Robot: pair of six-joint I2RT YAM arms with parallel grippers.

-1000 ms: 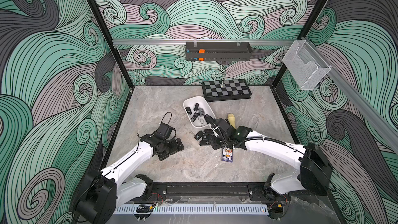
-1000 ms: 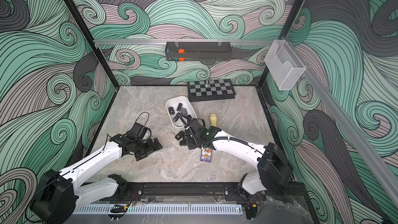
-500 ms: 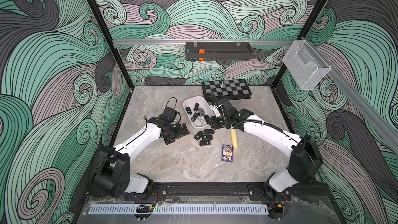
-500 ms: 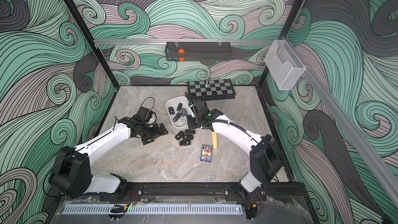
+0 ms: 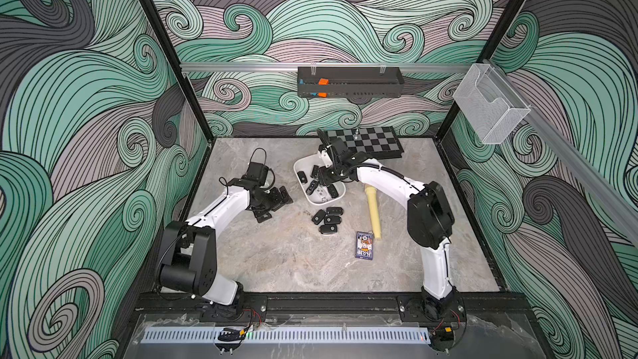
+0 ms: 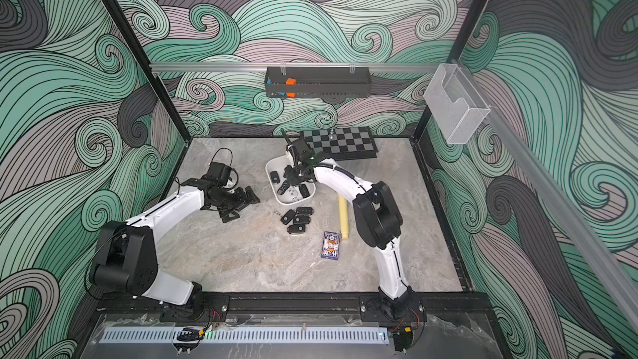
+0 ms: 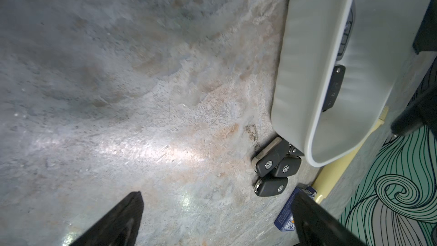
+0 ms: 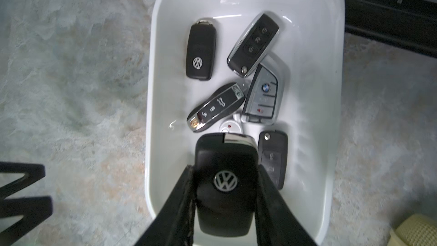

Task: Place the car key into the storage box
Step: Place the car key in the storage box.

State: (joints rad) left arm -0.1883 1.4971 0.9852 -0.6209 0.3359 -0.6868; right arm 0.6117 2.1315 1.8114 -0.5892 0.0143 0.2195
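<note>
My right gripper will next move outward and down into the box's far corner by the chessboard and release the car key there, because the bottom of the box is bare there.
In the right wrist view my right gripper (image 8: 224, 166) is shut on a black car key (image 8: 225, 181) with a VW badge, held just above the near end of the white storage box (image 8: 314, 91). Several other key fobs lie inside the box. In both top views that gripper (image 5: 326, 181) (image 6: 291, 176) hangs over the storage box (image 5: 299, 167) (image 6: 271, 167). Several loose black keys (image 5: 328, 219) (image 7: 272, 171) lie on the table in front of the box. Left of the box, my left gripper (image 5: 276, 202) (image 7: 217, 195) stands open and empty over bare table.
A yellow roller (image 5: 374, 212) and a blue card pack (image 5: 364, 245) lie right of the loose keys. A chessboard (image 5: 366, 139) sits behind the box. A black tray (image 5: 348, 86) hangs on the back wall, a wire-mesh basket (image 5: 490, 105) on the right wall.
My right gripper has carried the key from the loose pile back to above the storage box. The left arm has swung away from the front, toward the box's left side.
</note>
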